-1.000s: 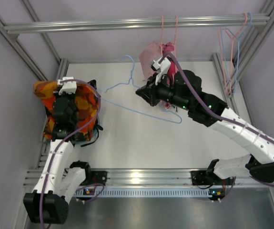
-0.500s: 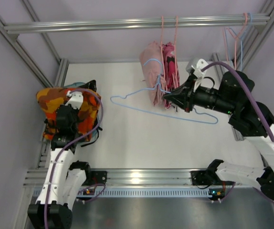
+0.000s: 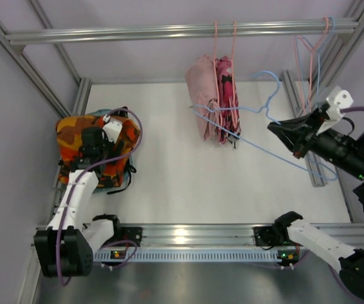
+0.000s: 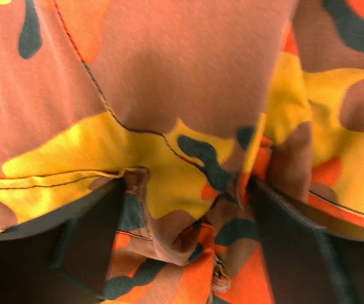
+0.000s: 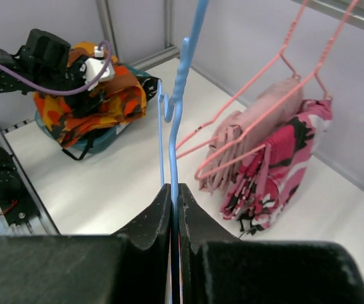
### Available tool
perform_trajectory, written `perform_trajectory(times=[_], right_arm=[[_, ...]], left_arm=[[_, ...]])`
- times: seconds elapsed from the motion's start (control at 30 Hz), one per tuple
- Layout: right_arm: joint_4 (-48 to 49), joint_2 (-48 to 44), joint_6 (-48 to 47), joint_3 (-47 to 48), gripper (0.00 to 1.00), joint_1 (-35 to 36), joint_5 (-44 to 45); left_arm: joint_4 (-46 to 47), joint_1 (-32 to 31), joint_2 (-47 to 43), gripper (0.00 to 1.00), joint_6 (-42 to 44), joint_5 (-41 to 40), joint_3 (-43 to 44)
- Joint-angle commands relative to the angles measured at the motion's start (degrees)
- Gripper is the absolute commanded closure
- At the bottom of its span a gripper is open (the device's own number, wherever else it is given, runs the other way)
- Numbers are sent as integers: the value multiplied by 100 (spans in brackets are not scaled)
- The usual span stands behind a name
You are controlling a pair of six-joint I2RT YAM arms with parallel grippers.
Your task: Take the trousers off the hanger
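Observation:
The part of the bar beside the spare hangers is bare, so I will swing my right gripper outward next and release the blue hanger there.
The orange camouflage trousers lie bunched at the left edge of the table. My left gripper points down into them. In the left wrist view the jaws stand wide open around my left gripper, and a loose fold of the orange trousers bulges between them. My right gripper is shut on a bare blue wire hanger, held in the air at the right. Its wire runs up from the closed right gripper. The pale pink trousers hang folded over a pink hanger on the top rail.
A pink camouflage garment hangs right beside the pale pink trousers. Spare pink and blue hangers hang at the rail's right end. A teal tub sits under the orange trousers. Aluminium frame posts border both sides.
My left gripper has opened and let go of the orange trousers on the pile. My right arm has swung right and back with the blue hanger, away from the hanging clothes.

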Motion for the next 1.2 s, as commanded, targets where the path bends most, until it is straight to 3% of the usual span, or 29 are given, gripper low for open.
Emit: perform_trajectory(times=[0.0,0.1,0.27,0.47,0.6,0.83,1.17], right_arm=[[-290,-451,-39,239,100,-503,-74],[-457,-803,-65,221,100,-899,58],[-712,-1347,22,247,100,-1610,365],[-1283,-1542,198,406,100,-2322,1252],[-1162,-1472,207,125,100,-2465,1815],[-327,-349,-91,-43,100,-2456,2044],[1263,1349,-276,282,100,-2456,2598]], left_arm=[[-756,-20,-49,10,-287,696,237],[-1019,-29,-154,2,-348,879,457],[-1354,-29,-699,2,-761,1783,1142],[-1539,-37,-656,2,-1314,1988,1968],[-1539,-37,-577,2,-1735,2111,2329],[-1679,-37,-374,2,-2369,2611,3128],[-1679,-37,-691,2,-2686,2884,3121]])
